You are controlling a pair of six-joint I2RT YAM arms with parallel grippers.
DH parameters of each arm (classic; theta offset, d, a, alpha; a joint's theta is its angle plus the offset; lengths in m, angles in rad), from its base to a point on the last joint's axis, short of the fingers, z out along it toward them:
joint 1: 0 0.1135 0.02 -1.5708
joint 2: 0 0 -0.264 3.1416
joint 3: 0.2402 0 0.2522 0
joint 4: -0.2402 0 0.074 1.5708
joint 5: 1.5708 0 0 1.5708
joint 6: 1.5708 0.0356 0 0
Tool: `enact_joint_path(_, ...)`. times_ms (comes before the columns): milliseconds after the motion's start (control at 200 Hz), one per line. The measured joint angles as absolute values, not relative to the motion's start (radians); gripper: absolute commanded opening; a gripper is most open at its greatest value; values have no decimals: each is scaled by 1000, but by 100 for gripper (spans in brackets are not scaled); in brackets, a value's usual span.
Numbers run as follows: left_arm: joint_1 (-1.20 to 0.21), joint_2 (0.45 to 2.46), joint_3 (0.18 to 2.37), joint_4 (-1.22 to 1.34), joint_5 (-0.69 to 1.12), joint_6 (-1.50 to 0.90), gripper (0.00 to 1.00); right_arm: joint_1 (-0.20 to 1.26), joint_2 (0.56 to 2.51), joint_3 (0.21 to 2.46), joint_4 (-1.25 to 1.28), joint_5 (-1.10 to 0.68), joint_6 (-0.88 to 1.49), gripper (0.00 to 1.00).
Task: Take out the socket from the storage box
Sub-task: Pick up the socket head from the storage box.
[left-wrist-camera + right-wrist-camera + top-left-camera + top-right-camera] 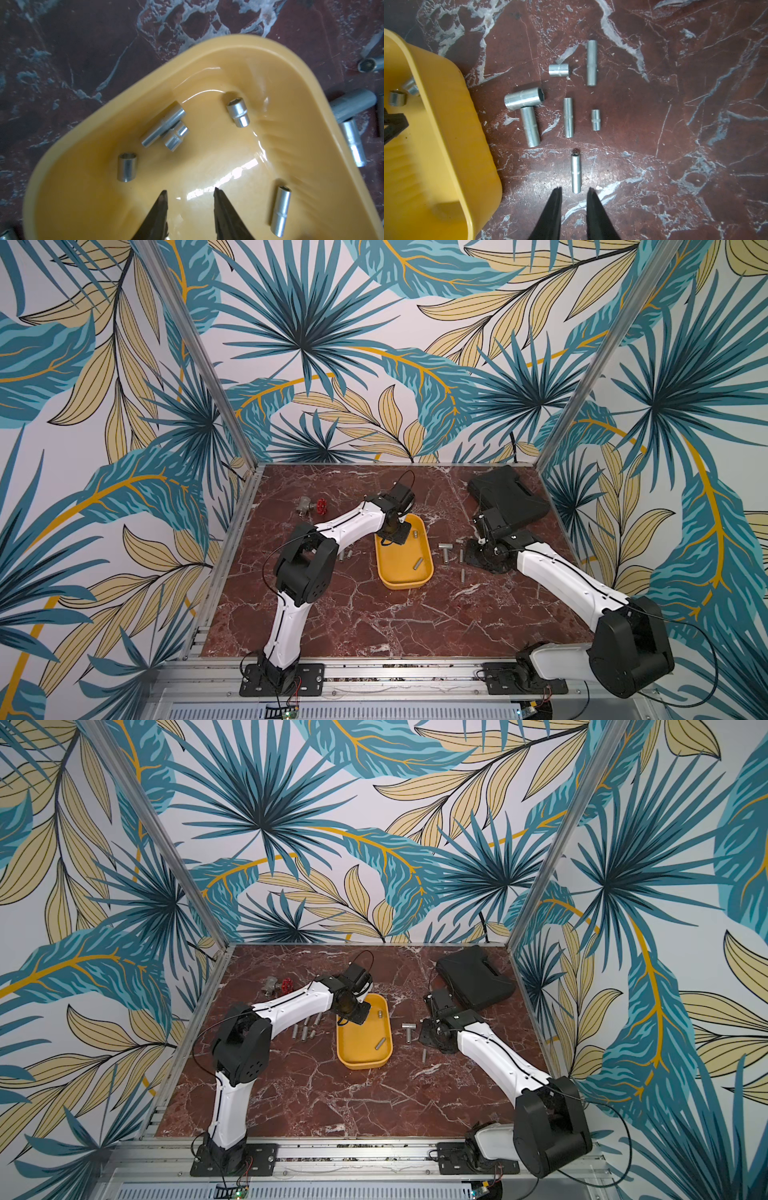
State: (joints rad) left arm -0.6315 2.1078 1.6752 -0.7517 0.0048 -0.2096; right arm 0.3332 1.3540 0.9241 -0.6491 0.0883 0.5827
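Observation:
My empty left gripper reaches outward and down next and closes on the small socket by the long one, since it lies below and outward of my gripper.
The yellow storage box (405,584) lies mid-table in both top views. Several silver sockets lie on its floor in the left wrist view: a short one (127,167), a long one (163,124) over a small one (176,136), a stepped one (238,113) and a slim one (280,211). My left gripper (190,190) hangs open over the box's far end (353,1013), with nothing between its fingers. To the right of the box, my right gripper (575,189) stands open low over the marble (478,551), just behind a slim socket (575,173).
Loose sockets lie on the table on both sides of the box (446,551) (305,1029), several of them ahead of the right gripper (529,112). A black hard case (509,497) sits back right. A valve with a red handle (309,506) sits back left.

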Motion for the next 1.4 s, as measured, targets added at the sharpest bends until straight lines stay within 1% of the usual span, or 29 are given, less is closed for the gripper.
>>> enact_joint_path(230, -632, 2165, 1757, -739, -27, -142, 39, 333, 1360, 915, -643, 81, 583, 24)
enact_joint_path(481, -631, 2261, 1853, -736, -42, -85, 32, 332, 1360, 910, -641, 80, 583, 23)
enact_joint_path(756, -631, 2275, 1852, -748, -41, -75, 27, 332, 1360, 907, -641, 80, 583, 23)
enact_joint_path(1222, -638, 2257, 1779, -698, -19, -102, 26, 332, 1360, 899, -637, 77, 583, 23)
enact_joint_path(1302, -640, 2255, 1771, -690, -19, -105, 21, 332, 1360, 899, -636, 77, 583, 23)
enact_joint_path(1397, -640, 2255, 1771, -681, -18, -113, 18, 332, 1360, 899, -635, 77, 583, 23)
